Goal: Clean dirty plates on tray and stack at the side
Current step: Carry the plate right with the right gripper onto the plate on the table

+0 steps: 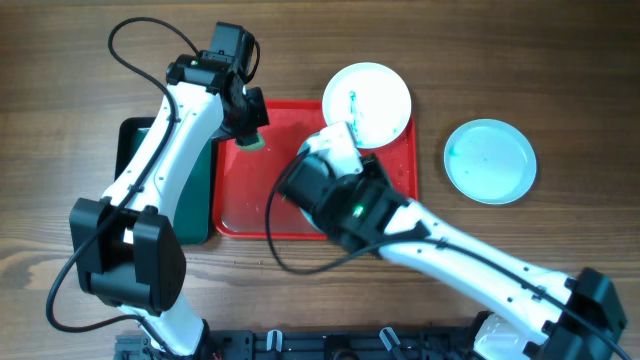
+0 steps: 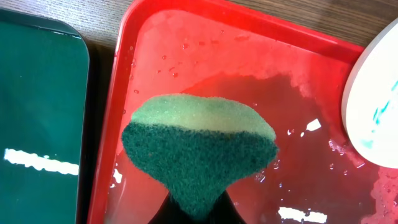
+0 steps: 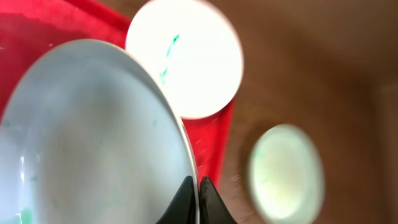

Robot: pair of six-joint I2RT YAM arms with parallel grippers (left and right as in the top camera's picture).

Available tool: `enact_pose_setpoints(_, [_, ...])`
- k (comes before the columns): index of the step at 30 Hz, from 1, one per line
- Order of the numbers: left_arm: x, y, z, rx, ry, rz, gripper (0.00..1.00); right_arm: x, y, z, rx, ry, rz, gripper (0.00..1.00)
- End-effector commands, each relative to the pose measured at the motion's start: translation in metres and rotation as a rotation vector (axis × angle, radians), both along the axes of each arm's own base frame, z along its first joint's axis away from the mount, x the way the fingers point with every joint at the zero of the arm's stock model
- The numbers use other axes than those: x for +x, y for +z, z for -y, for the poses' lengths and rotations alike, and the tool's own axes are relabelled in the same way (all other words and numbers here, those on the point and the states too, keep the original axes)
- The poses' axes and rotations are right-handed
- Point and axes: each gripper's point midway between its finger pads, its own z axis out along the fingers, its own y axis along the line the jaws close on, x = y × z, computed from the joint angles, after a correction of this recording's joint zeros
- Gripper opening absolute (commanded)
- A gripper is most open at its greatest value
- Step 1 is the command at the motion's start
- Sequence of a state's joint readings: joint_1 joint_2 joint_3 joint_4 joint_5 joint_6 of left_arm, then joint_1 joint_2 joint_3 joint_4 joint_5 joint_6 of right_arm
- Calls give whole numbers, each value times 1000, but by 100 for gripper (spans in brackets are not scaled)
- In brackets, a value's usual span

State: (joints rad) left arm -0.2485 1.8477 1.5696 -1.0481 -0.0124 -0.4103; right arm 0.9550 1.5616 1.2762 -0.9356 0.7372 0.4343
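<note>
The pale bluish plate [image 1: 490,160] [image 3: 286,172] lies below, to the right in the overhead view. Next, my right gripper swings over it and down to release the rim of the other pale bluish plate, which it is holding.
The red tray [image 1: 250,210] lies mid-table, wet inside. My right gripper [image 3: 198,198] is shut on the rim of a pale bluish plate [image 3: 93,137] and holds it tilted above the tray; in the overhead view this plate [image 1: 338,146] shows at the arm's tip. A second plate [image 1: 367,103] with a teal streak rests on the tray's far right corner, also in the right wrist view [image 3: 186,56]. A third plate, also pale bluish, lies on the table to the right. My left gripper [image 1: 247,130] is shut on a green sponge [image 2: 199,149] over the tray's far left part.
A dark green tray [image 1: 132,140] lies beside the red tray's left edge, partly under my left arm; it also shows in the left wrist view [image 2: 37,93]. Water pools in the red tray [image 2: 249,68]. The right arm crosses the table's near right part.
</note>
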Motion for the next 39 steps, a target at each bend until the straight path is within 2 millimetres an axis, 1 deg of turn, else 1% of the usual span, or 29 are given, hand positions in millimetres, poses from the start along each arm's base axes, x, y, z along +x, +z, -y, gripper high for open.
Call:
enact_pose_setpoints(1, [0, -1, 1, -15, 15, -3, 4, -10, -4, -14, 263, -12, -157, 4])
enact_pose_setpoints(3, [-1, -1, 1, -15, 15, -3, 4, -11, -7, -11, 329, -34, -218, 4])
enact_pose_setpoints(4, [-1, -1, 1, -16, 15, -3, 4, -10, -9, -5, 363, -78, -242, 4])
enact_pose_setpoints(6, [-1, -1, 1, -16, 15, -3, 4, -5, -13, 13, 408, -190, -269, 4])
enact_pose_setpoints(8, [-1, -1, 1, -15, 15, -3, 4, 3, -17, 41, 445, -349, -270, 5])
enact_pose_setpoints(9, [-1, -1, 1, -15, 15, -3, 4, 7, -18, 52, 458, -389, -278, 4])
enact_pose_setpoints(11, [-1, -1, 1, -16, 15, -3, 4, 13, -19, 64, 483, -433, -288, 4])
enact_pose_setpoints(14, [0, -1, 1, -16, 15, -2, 4, 18, -19, 73, 500, -461, -286, 4])
enact_pose_setpoints(19, [0, -1, 1, -16, 15, -2, 4, 18, -20, 75, 507, -481, -284, 4])
enact_pose_setpoints(21, [0, -1, 1, -16, 15, -3, 4, 22, -20, 85, 525, -528, -278, 4])
enact_pose_setpoints(23, [0, -1, 1, -16, 15, -3, 4, 27, -20, 99, 548, -586, -270, 4])
enact_pose_setpoints(26, [0, -1, 1, -16, 15, -2, 4, 37, -20, 132, 592, -729, -233, 4])
enact_pose_setpoints(28, [0, -1, 1, -16, 15, -1, 4, 40, -22, 152, 616, -815, -212, 4])
enact_pose_setpoints(31, [0, -1, 1, -16, 15, -1, 4, 35, -32, 177, 633, -942, -203, 4])
enact_pose_setpoints(34, [0, -1, 1, -16, 15, 0, 4, 28, -38, 191, 597, -989, -206, 4])
enact_pose_setpoints(36, [1, -1, 2, -17, 15, 4, 4, 23, -39, 195, 569, -1003, -209, 4])
enact_pose_setpoints(39, [4, 0, 2, -20, 15, 15, 4, 8, -39, 209, 499, -1082, -197, 4])
